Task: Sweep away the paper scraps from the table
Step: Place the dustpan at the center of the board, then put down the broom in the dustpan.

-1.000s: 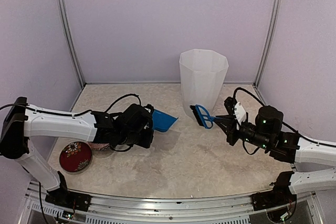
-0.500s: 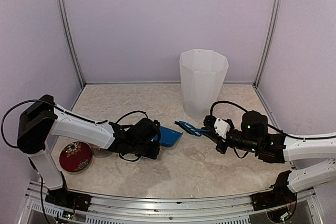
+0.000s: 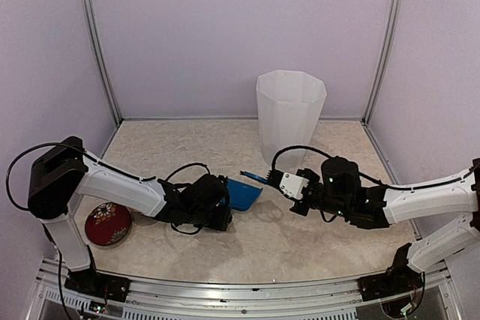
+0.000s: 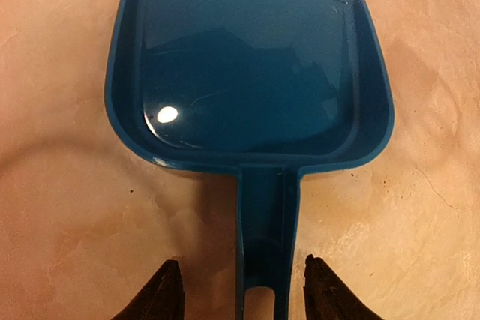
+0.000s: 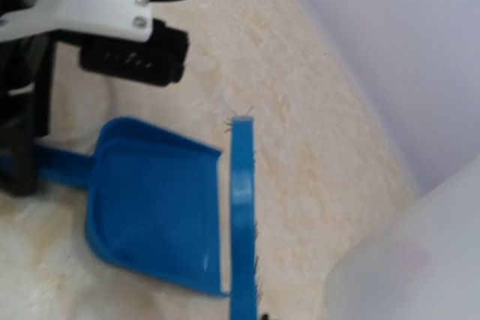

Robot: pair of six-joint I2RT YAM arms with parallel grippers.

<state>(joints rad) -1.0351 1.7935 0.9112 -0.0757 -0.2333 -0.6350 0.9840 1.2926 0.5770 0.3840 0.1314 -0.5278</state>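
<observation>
My right gripper is above the dustpan, which lies to its left in the top view, so next it will move over the dustpan's tray [image 3: 242, 195] [image 5: 157, 211] and down to free the brush.
No paper scraps show in any view. A blue dustpan [image 3: 244, 193] lies flat on the table [image 3: 300, 241]. In the left wrist view its handle [image 4: 266, 252] runs between my left gripper's [image 4: 247, 294] open fingers, with a gap on each side. In the top view the left gripper [image 3: 222, 212] sits just left of the pan. My right gripper [image 3: 283, 183] is shut on a blue brush [image 3: 256, 177]. It holds the brush along the pan's open mouth. In the right wrist view the brush [image 5: 243, 215] lies beside the dustpan [image 5: 154, 207]; the right fingers are out of that frame.
A tall white faceted bin [image 3: 290, 116] stands behind the right gripper and fills the lower right of the right wrist view [image 5: 409, 260]. A red round patterned tin [image 3: 107, 222] lies at the near left beside the left arm. Purple walls enclose the table.
The left arm has brought the dustpan down flat onto the table and a little to the right. The right gripper has moved left and down with the brush, to the pan's mouth.
</observation>
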